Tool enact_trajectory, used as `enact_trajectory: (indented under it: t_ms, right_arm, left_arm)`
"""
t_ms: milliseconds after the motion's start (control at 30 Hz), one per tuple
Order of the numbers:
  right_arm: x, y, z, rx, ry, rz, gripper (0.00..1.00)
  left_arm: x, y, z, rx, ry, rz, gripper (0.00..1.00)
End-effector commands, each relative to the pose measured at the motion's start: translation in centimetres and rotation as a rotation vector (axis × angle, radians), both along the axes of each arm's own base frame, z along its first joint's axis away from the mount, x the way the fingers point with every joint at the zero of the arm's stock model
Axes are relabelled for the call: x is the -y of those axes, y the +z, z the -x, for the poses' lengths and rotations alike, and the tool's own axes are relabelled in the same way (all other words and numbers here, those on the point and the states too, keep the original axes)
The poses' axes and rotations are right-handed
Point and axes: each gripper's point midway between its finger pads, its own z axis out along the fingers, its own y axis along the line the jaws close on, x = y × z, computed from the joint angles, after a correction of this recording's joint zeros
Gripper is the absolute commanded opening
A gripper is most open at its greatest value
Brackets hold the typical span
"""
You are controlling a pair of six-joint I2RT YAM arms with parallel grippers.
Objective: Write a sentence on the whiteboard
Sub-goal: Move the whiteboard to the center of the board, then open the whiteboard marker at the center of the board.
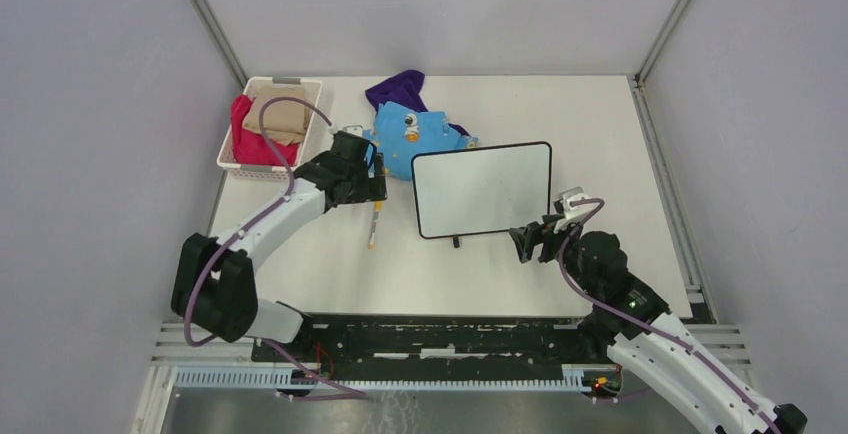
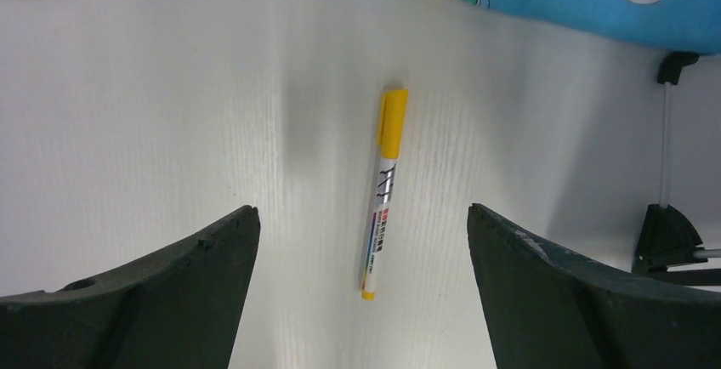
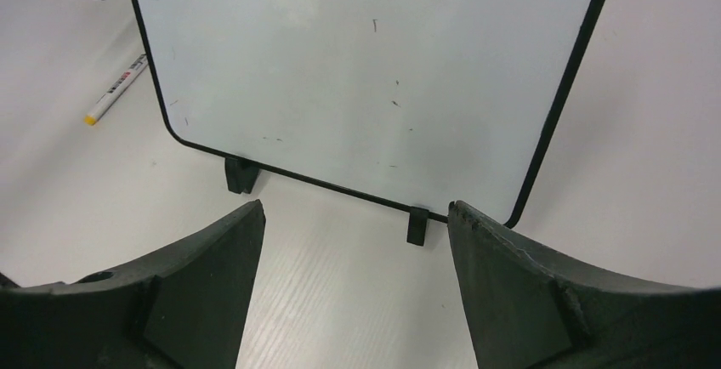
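Note:
My left gripper moves down next and closes on the yellow cap's end (image 1: 377, 208) (image 2: 389, 151) by the marker's white body, since the marker lies below it, between the spread fingers.
The whiteboard (image 1: 482, 190) stands on the table, its surface blank apart from faint specks; no sentence shows on it. A marker (image 1: 374, 225) with a yellow cap lies left of it. My left gripper (image 1: 377, 186) is open and empty, hovering above the marker (image 2: 383, 199), which lies between the spread fingers in the left wrist view, not touched by them (image 2: 361, 209). My right gripper (image 1: 527, 240) is open and empty just off the whiteboard's near right corner; in the right wrist view (image 3: 355, 206) it faces the board (image 3: 366, 63) and its black feet.
A white basket (image 1: 236, 124) with red and beige cloths stands at the back left. A blue cartoon-print cloth (image 1: 415, 134) and a purple cloth (image 1: 400, 87) lie behind the whiteboard. Grey walls close in the table on three sides.

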Motion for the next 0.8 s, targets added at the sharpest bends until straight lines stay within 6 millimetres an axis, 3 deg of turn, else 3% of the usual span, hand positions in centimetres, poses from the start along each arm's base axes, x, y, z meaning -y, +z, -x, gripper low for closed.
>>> enact_trajectory:
  t_ms: [0, 367, 767]
  right_arm:
    - [-1.2, 3.1, 0.2, 0.079, 0.085, -0.009, 0.84]
    - [-1.0, 4.1, 0.5, 0.119, 0.101, -0.006, 0.84]
    - [-0.8, 5.0, 0.6, 0.129, 0.093, -0.012, 0.84]
  left_arm:
    - [2.0, -0.9, -0.7, -0.076, -0.072, 0.028, 0.95]
    - [2.6, -6.8, -1.7, -0.219, -0.092, -0.004, 0.76]
    - [2.9, -9.5, -1.5, -0.279, -0.112, -0.007, 0.67]
